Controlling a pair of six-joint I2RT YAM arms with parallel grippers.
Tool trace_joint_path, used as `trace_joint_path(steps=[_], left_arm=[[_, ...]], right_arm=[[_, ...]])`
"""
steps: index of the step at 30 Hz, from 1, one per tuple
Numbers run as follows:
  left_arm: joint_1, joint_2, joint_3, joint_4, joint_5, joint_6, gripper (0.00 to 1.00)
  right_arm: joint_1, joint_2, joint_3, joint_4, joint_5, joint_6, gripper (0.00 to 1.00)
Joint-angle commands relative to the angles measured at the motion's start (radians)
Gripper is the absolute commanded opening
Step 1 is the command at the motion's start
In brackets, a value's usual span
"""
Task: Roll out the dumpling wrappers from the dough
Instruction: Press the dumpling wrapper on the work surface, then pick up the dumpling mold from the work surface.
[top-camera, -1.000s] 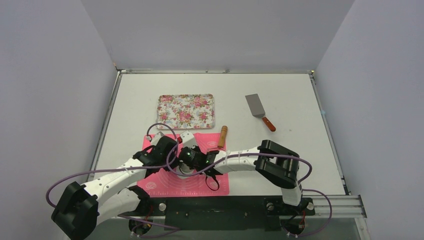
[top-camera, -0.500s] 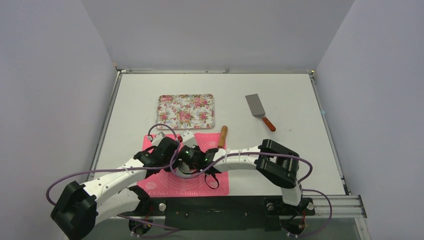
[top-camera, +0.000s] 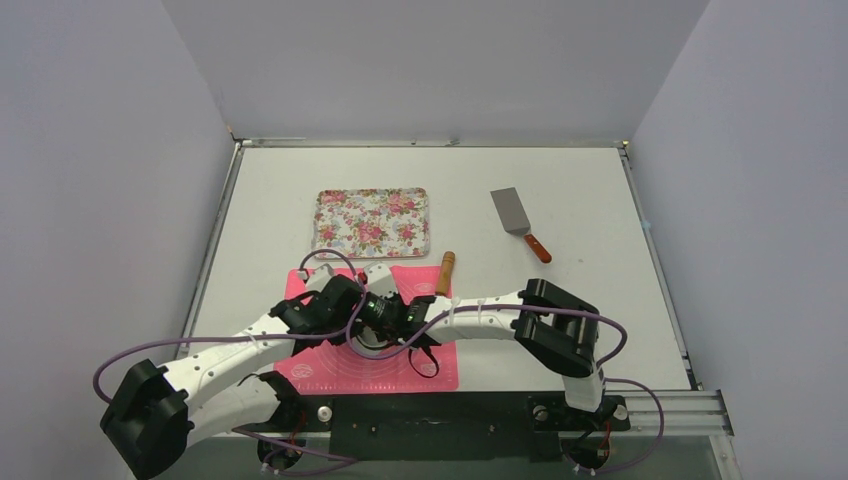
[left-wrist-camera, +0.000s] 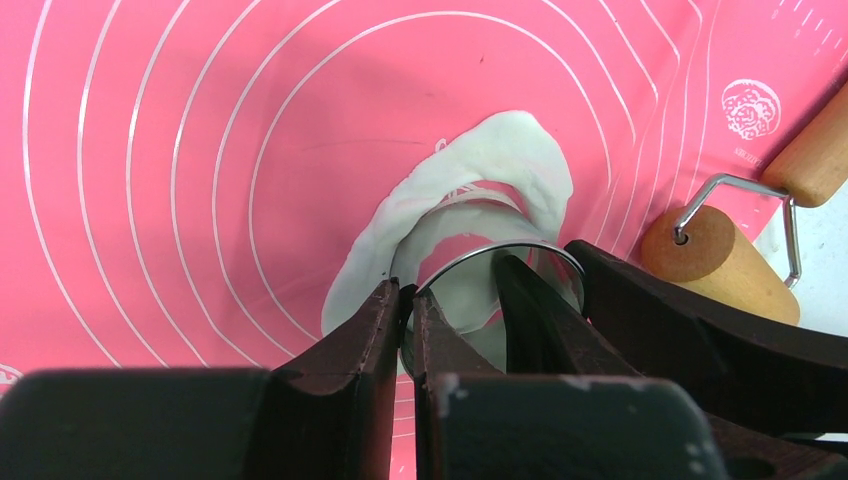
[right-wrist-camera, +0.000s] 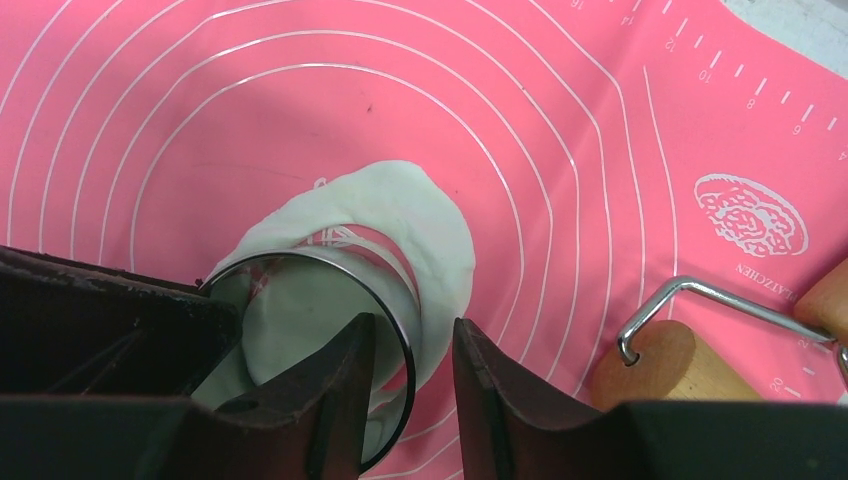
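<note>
My left gripper holds the ring cutter (right-wrist-camera: 395, 295). It will lift it to the left in the top view and lower it to release it on the bare outer part of the mat, which is free of dough.
A flattened piece of white dough (right-wrist-camera: 430, 220) (left-wrist-camera: 520, 160) lies on the pink mat (top-camera: 400, 375). A metal ring cutter (right-wrist-camera: 395, 295) (left-wrist-camera: 500, 250) stands on the dough. My left gripper (left-wrist-camera: 408, 297) (top-camera: 350, 312) is shut on the ring's wall at one side. At the opposite side my right gripper (right-wrist-camera: 410, 330) (top-camera: 385, 318) stands open astride the wall, one finger inside the ring and one outside. Pale flat dough (right-wrist-camera: 290, 330) fills the ring; whether it is a cut dumpling wrapper I cannot tell.
A wooden rolling pin (top-camera: 446, 272) (right-wrist-camera: 660, 370) with a wire handle lies at the mat's far right edge, close to my right fingers. A flowered tray (top-camera: 371, 222) sits beyond the mat. A metal spatula (top-camera: 517, 222) lies at the back right.
My right gripper's jaws have parted and let go of the ring's wall. The left arm has shifted slightly toward the right, still pinching the ring.
</note>
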Motion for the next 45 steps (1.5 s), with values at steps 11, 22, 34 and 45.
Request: trace_joint_path(steps=[11, 22, 34, 45], left_arm=[[-0.105, 0.038, 0.068, -0.077, -0.052, -0.020, 0.00], [-0.119, -0.090, 0.141, -0.160, -0.102, -0.021, 0.00], [-0.129, -0.136, 0.256, -0.273, -0.216, -0.011, 0.00], [0.110, -0.196, 0.198, -0.380, -0.234, 0.037, 0.00]], right_arm=[[-0.003, -0.099, 0.042, -0.027, -0.062, -0.023, 0.37], [-0.007, -0.264, 0.031, -0.023, -0.076, -0.015, 0.60], [-0.029, -0.440, 0.001, 0.018, 0.006, 0.034, 0.69], [-0.267, -0.696, -0.209, -0.010, -0.009, 0.162, 0.77]])
